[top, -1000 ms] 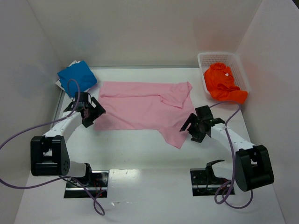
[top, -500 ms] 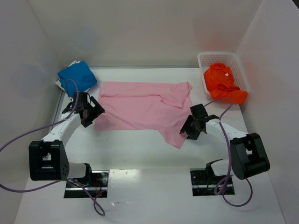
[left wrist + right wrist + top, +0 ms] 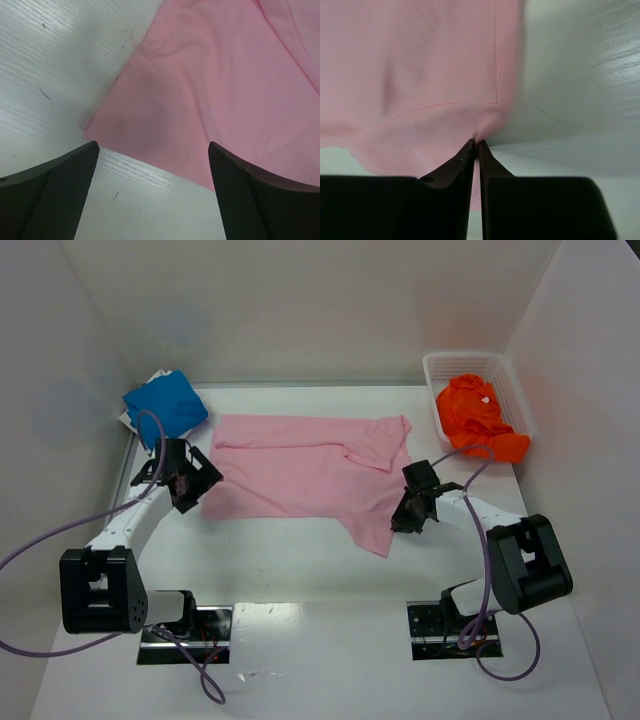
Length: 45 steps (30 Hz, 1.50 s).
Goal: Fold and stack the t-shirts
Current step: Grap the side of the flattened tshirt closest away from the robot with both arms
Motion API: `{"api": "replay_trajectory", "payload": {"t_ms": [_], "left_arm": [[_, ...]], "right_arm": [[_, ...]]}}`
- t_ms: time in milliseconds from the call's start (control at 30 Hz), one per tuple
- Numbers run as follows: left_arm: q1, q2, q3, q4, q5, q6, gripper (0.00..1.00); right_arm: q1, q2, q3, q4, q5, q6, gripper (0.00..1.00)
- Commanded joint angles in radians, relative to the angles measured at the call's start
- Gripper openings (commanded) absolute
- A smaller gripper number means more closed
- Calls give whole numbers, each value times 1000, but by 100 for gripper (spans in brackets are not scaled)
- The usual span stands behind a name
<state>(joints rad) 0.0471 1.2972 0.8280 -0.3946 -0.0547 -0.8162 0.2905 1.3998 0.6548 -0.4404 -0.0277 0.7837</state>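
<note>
The t-shirt's corner lies by one finger of my left gripper, off the middle of the gap between the fingers, so I should next lower that gripper and draw it back onto the pink t-shirt's near corner (image 3: 206, 514) (image 3: 94, 134).
A pink t-shirt (image 3: 300, 468) lies spread flat across the middle of the table, one sleeve folded over at its far right. My right gripper (image 3: 404, 512) is shut on the shirt's near right shoulder, by the sleeve seam; in the right wrist view the pink t-shirt (image 3: 420, 75) puckers where the gripper (image 3: 476, 145) pinches it. My left gripper (image 3: 196, 490) stands open at the shirt's near left corner. In the left wrist view the pink t-shirt (image 3: 210, 85) has its corner just ahead of the wide-apart fingers (image 3: 55, 190), nothing between them.
A folded blue t-shirt (image 3: 165, 404) sits at the far left corner. A white basket (image 3: 432, 368) at the far right holds a crumpled orange t-shirt (image 3: 478, 420). White walls close in the table on three sides.
My right gripper came down onto the shirt's near right shoulder, by the sleeve seam, and closed on it. My left gripper crept slightly toward the shirt's left corner, still open.
</note>
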Motion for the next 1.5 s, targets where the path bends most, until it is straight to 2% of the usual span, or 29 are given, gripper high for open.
{"api": "replay_trajectory", "payload": {"t_ms": [0,33,167,567,967,1133,1267,1300,1400,1467], "left_arm": [[0,-21,-19,-9,-8,-30,97],[0,-21,-20,-9,-8,-40,92],[0,-10,-55,16,15,-60,87],[0,97,-86,32,-70,-179,86],[10,162,-95,42,-108,-199,76],[30,162,-95,42,-108,-190,61],[39,162,-104,42,-108,-190,53],[39,162,-104,42,-108,-190,47],[39,162,-104,51,-108,-181,39],[39,162,-104,51,-108,-181,27]], "right_arm": [[10,11,39,-12,49,-8,11],[10,2,39,-12,49,-8,8],[10,-19,39,-32,60,3,4],[10,-62,39,-50,69,48,2],[10,-101,29,-69,69,94,2],[10,-110,29,-69,78,103,2],[10,-110,20,-69,78,103,2],[10,-119,20,-69,78,112,2],[10,-119,20,-69,78,112,2],[10,-119,20,-60,78,112,2]]}}
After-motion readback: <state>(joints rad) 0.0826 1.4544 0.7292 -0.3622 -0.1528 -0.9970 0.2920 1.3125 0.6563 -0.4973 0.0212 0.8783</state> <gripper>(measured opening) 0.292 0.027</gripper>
